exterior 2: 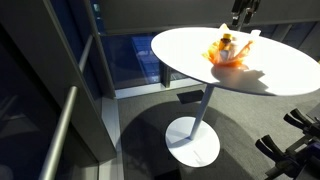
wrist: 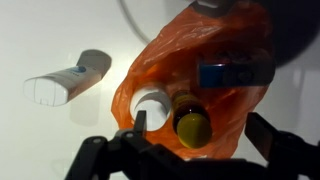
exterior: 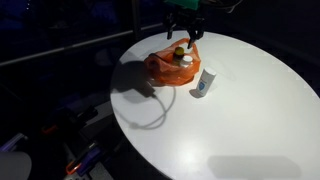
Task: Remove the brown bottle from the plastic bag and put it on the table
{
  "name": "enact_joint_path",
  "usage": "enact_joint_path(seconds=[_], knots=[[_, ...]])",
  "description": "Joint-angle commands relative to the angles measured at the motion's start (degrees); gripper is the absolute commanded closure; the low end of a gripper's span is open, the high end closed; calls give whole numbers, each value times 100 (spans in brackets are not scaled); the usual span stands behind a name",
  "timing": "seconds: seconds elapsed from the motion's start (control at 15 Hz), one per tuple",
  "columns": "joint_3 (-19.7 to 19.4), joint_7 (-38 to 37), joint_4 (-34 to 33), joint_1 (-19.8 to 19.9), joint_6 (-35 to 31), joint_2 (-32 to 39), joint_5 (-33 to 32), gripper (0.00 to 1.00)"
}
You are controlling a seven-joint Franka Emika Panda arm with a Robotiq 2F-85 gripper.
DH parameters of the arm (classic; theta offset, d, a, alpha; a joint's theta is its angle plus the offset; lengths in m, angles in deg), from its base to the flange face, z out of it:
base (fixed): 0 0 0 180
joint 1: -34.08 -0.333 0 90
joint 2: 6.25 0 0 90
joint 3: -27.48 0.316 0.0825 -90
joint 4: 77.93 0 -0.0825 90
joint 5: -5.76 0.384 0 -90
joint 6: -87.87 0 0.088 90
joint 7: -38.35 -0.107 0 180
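The brown bottle's yellow cap (exterior: 179, 51) (wrist: 194, 130) is below my open fingers and between them, so I need to lower my gripper around that cap and close on it.
An orange plastic bag (wrist: 215, 70) lies on the round white table (exterior: 230, 110); it also shows in both exterior views (exterior: 170, 68) (exterior 2: 228, 55). In it stand a brown bottle with a yellow cap (wrist: 190, 122) and a white-capped bottle (wrist: 152, 102), side by side; the brown bottle also shows in an exterior view (exterior: 180, 52). My gripper (wrist: 205, 128) is open above the bag, its fingers on either side of the brown bottle's cap and apart from it. In an exterior view the gripper (exterior: 185, 28) hangs just above the bag.
A white tube (wrist: 68, 80) stands on the table beside the bag, also seen in an exterior view (exterior: 205, 83). A blue label or box (wrist: 232, 74) shows inside the bag. The table's edge and a dark floor with railing surround it.
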Motion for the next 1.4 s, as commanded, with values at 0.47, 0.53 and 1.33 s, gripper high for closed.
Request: enact_joint_path(seconds=[0.47, 0.53, 1.33], knots=[[303, 85, -184, 115, -641, 493, 107, 0], [316, 87, -188, 113, -660, 505, 99, 0], [344, 59, -367, 89, -613, 731, 22, 5]])
